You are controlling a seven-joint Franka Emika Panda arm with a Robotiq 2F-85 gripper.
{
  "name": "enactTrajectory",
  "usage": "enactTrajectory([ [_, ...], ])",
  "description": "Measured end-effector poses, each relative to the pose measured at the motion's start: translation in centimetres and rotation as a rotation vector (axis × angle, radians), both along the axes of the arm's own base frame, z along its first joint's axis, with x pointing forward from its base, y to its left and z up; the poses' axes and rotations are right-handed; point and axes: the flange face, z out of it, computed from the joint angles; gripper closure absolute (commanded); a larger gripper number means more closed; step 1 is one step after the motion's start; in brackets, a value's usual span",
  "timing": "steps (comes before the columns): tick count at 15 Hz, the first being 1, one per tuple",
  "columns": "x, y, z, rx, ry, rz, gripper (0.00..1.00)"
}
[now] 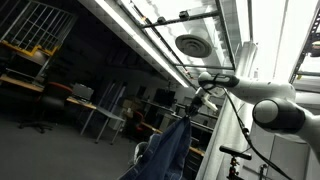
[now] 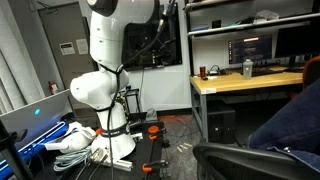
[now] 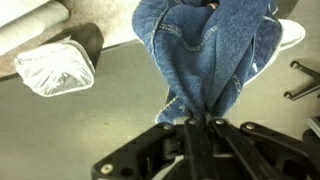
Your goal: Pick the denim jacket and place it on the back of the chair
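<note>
The jacket [image 2: 290, 125] already hangs over the chair, so next my gripper will pull back toward the base, drape it across the black chair's back [image 2: 266, 156] and release it.
The blue denim jacket [image 3: 205, 50] hangs from my gripper [image 3: 198, 118], whose black fingers are shut on a bunched fold of it in the wrist view. In an exterior view the jacket [image 1: 165, 150] dangles below the gripper [image 1: 190, 108] at the end of the white arm. In an exterior view the jacket [image 2: 290, 125] hangs at the right, just above the black chair [image 2: 245, 160] at the bottom right. The gripper itself is hidden there.
A desk with a monitor and bottle [image 2: 245, 75] stands behind the chair. The robot base [image 2: 105, 110] sits on a black table among cables. A plastic-lined waste bin [image 3: 55, 68] and a chair leg [image 3: 300, 80] lie on the floor below.
</note>
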Motion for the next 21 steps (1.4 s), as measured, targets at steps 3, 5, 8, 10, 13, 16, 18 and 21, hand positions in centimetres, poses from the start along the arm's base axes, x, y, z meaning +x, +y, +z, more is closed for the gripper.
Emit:
enactTrajectory([
  [3, 1.6, -3.2, -9.7, 0.049, 0.120, -0.070, 0.98],
  [5, 1.5, -5.2, -14.8, 0.096, 0.176, -0.111, 0.98],
  [8, 0.8, -7.0, -16.5, 0.113, 0.193, -0.137, 0.98],
  [10, 1.1, -5.7, -14.3, 0.100, 0.167, -0.106, 0.98],
  [13, 2.1, -1.1, -9.1, 0.062, 0.112, -0.001, 0.98],
  [16, 2.3, 3.4, -3.3, 0.021, 0.040, 0.090, 0.98],
  [18, 1.4, 5.4, 0.6, 0.015, -0.020, 0.119, 0.98],
  [21, -1.5, 6.6, 6.2, 0.027, -0.104, 0.124, 0.98],
])
